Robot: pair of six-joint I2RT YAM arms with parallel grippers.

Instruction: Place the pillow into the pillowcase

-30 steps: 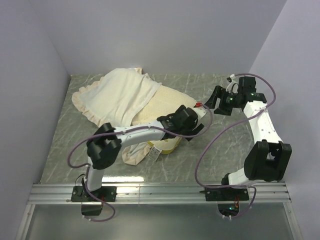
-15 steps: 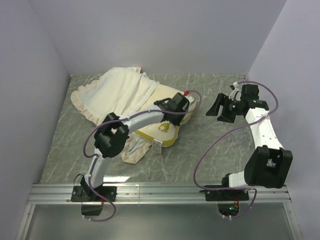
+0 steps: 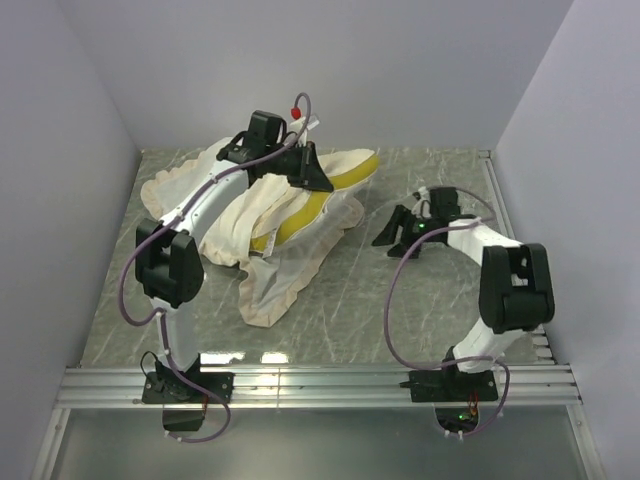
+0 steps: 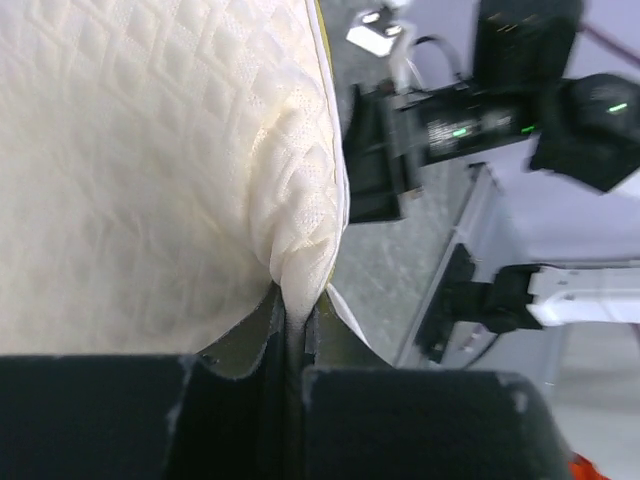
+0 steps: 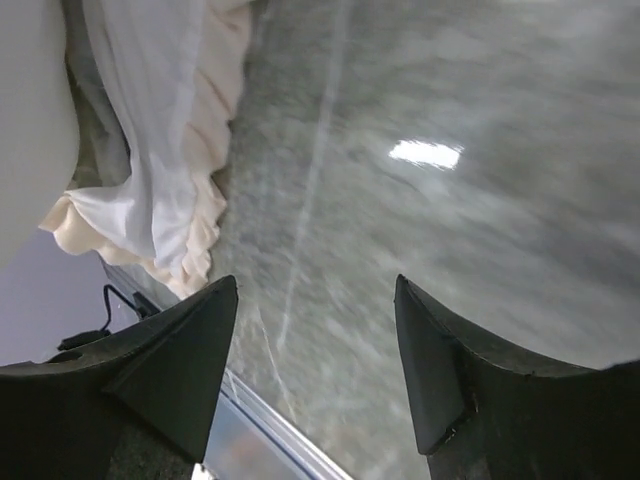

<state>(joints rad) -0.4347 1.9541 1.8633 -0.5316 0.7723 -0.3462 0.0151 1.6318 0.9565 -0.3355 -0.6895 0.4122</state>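
Note:
The left gripper draws the pillow's edge back and down onto the pillowcase's near ruffled flap (image 3: 283, 280) next and releases, since that flap lies bare below and back of it.
The pillow (image 3: 345, 166), cream with a yellow edge band, is tilted up at the back middle of the table. My left gripper (image 3: 318, 180) is shut on its edge. In the left wrist view the dimpled pillow (image 4: 150, 150) fills the left side, and a fold of it is pinched in the left gripper (image 4: 293, 305). The pillowcase (image 3: 275, 285), white with beige ruffles, lies crumpled under and left of the pillow, hiding the pillow's lower end. My right gripper (image 3: 392, 232) stands open and empty low over the table to the right; its wrist view shows the right gripper (image 5: 315, 295) and pillowcase ruffles (image 5: 195, 215).
Grey walls close in the table at the left, back and right. A metal rail (image 3: 320, 381) runs along the near edge, and another rail (image 3: 497, 200) along the right side. The right arm (image 4: 470, 110) appears beyond the pillow in the left wrist view.
My left gripper shut on the pillow's edge and carried it up and toward the back left. The pillowcase was dragged and rumpled. My right gripper came down and left toward the table's middle, narrowing slightly.

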